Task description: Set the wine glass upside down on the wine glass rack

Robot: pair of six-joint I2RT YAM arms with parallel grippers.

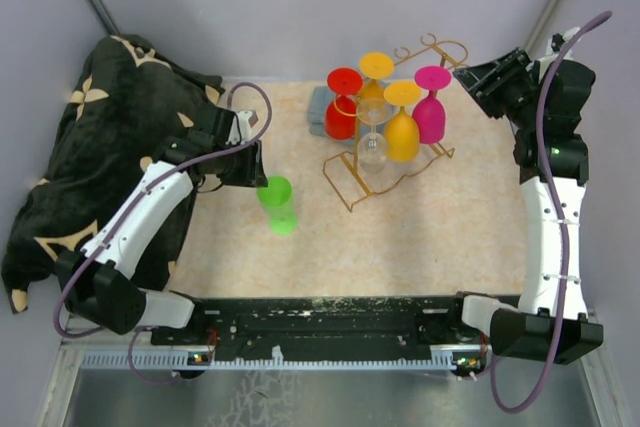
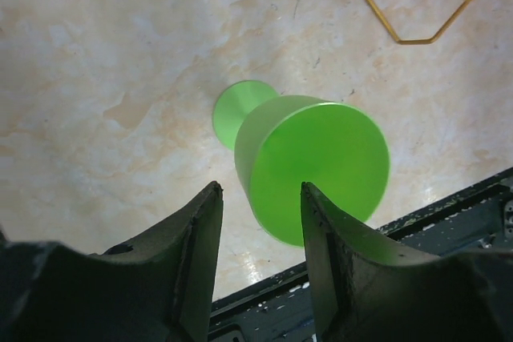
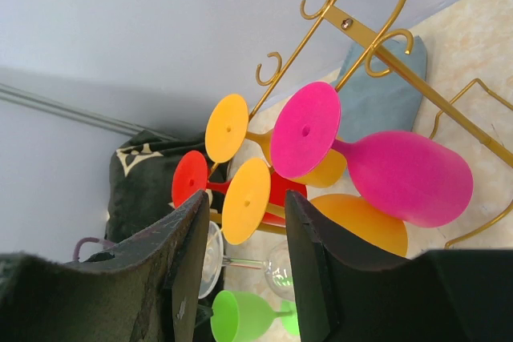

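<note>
I need to move my left gripper down a little, onto the rim of the green wine glass on the blanket side (image 1: 260,193) (image 2: 254,188).
A green wine glass (image 1: 277,203) stands upright on the marble-patterned table, left of the gold wire rack (image 1: 352,192). In the left wrist view its bowl (image 2: 317,166) sits just beyond and between my open fingers, not touched. My left gripper (image 1: 255,169) is open and empty beside the glass. The rack (image 3: 353,30) holds a red, a pink, two orange and a clear glass, all hanging upside down. My right gripper (image 1: 478,82) is open and empty, raised at the rack's back right. The green glass also shows low in the right wrist view (image 3: 240,319).
A black blanket with gold pattern (image 1: 90,147) covers the table's left side. A blue-grey cloth (image 1: 318,112) lies behind the rack. The rack's base wire (image 2: 417,38) lies right of the green glass. A black rail (image 1: 330,317) runs along the near edge.
</note>
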